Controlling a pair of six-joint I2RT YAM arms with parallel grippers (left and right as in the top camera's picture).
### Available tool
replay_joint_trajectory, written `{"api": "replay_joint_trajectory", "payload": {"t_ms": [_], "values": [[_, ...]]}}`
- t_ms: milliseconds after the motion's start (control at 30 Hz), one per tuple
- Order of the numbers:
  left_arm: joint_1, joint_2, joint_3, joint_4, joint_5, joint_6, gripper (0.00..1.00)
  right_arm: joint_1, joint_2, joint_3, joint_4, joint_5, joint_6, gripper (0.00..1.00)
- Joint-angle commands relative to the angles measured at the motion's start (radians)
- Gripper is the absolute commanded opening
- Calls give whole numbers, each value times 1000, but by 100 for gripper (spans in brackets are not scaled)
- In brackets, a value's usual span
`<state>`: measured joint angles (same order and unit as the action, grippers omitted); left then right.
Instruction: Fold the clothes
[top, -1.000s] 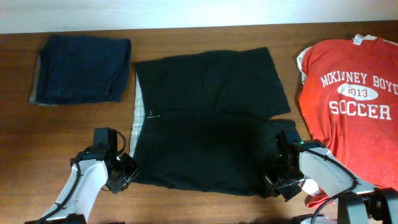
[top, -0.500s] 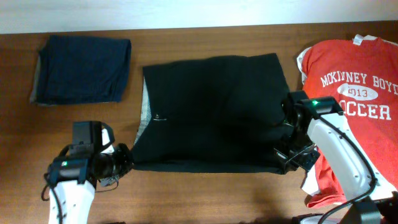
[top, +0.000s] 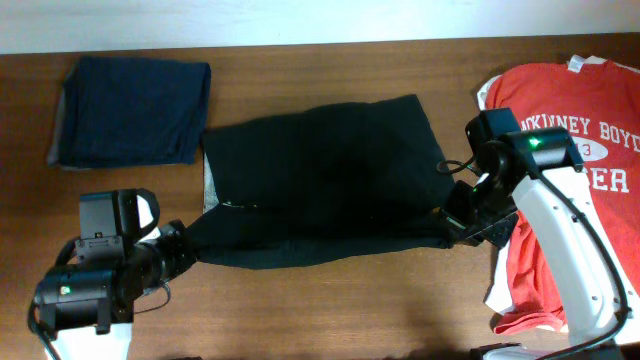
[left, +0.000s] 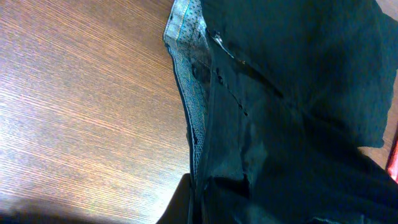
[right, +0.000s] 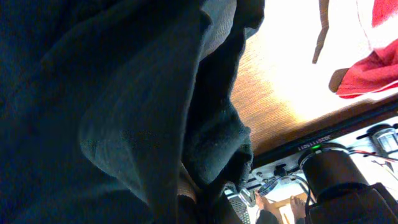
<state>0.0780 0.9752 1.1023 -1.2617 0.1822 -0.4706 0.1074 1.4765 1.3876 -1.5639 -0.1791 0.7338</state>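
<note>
My left gripper will carry its corner of the shorts outward and down onto the shorts' far corner by the navy garment and release it, since that far corner lies flat.
Black shorts hang stretched between my two grippers above the middle of the table, their far part still resting on the wood. My left gripper is shut on the near left corner by the patterned waistband. My right gripper is shut on the near right corner. In the left wrist view the black shorts fill the right side. In the right wrist view the bunched black cloth covers the fingers.
A folded navy garment lies at the back left. A red soccer T-shirt lies spread at the right, partly under my right arm. Bare wood table runs along the front edge.
Both grippers have lifted the near edge of the shorts and carried it away from the front edge. The shorts' visible shape has narrowed and shifted left. Both arms have risen.
</note>
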Motion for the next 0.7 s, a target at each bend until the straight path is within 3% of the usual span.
{"api": "replay_joint_trajectory", "payload": {"t_ms": [0,200,267,367,400,533,567,600,667], "values": [[3,-1,22,-1,-26,17,1,3,-6,19,0,-5,6,4],[3,0,22,0,-27,24,1,3,-6,19,8,-5,6,5],[3,2,22,1,-27,25,1,3,-6,19,16,-5,6,27],[3,7,22,0,-27,25,1,3,-6,19,24,-5,6,25],[3,7,22,0,-28,34,1,4,-6,19,27,-5,6,4],[3,7,22,-5,-49,39,1,4,-6,15,1,-2,6,5],[3,7,22,-5,-49,39,1,5,-6,9,-15,-2,6,13],[3,7,22,-5,-49,39,1,5,-6,1,-18,-1,6,27],[3,7,22,-5,-49,39,1,5,-6,-59,44,-4,7,29]]}}
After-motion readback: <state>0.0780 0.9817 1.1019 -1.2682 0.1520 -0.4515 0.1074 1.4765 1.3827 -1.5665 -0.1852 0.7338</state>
